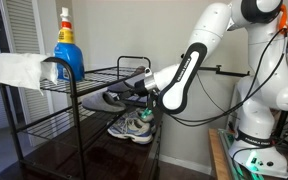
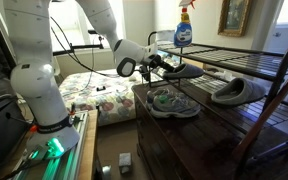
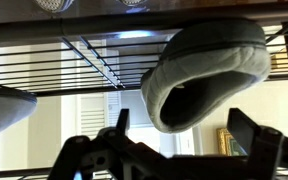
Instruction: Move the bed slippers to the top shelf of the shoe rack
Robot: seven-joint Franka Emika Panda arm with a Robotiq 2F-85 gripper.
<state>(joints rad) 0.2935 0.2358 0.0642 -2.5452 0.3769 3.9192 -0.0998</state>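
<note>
I will next move my open gripper outward onto the near rim of the grey slipper (image 2: 168,70) (image 3: 161,114), because the slipper's dark opening faces my gripper and leaves that rim exposed.
The shoe rack (image 1: 44,120) is black wire. One grey bed slipper (image 1: 117,97) lies on a tier below the top shelf (image 1: 96,73). It also shows in an exterior view (image 2: 181,71) and in the wrist view (image 3: 209,65), with its dark opening facing the camera. My gripper (image 1: 144,86) (image 2: 160,65) is open right at this slipper. Its two fingers (image 3: 184,130) stand wide apart on either side of the slipper's opening and do not close on it. The other slipper (image 2: 239,92) lies further along the same tier, and its edge shows in the wrist view (image 3: 4,105).
A blue spray bottle (image 1: 68,52) (image 2: 184,30) and a white cloth (image 1: 19,68) stand on the top shelf. White-and-grey sneakers (image 1: 134,127) (image 2: 172,102) sit on the dark glossy base. A bed (image 2: 94,92) is behind the arm.
</note>
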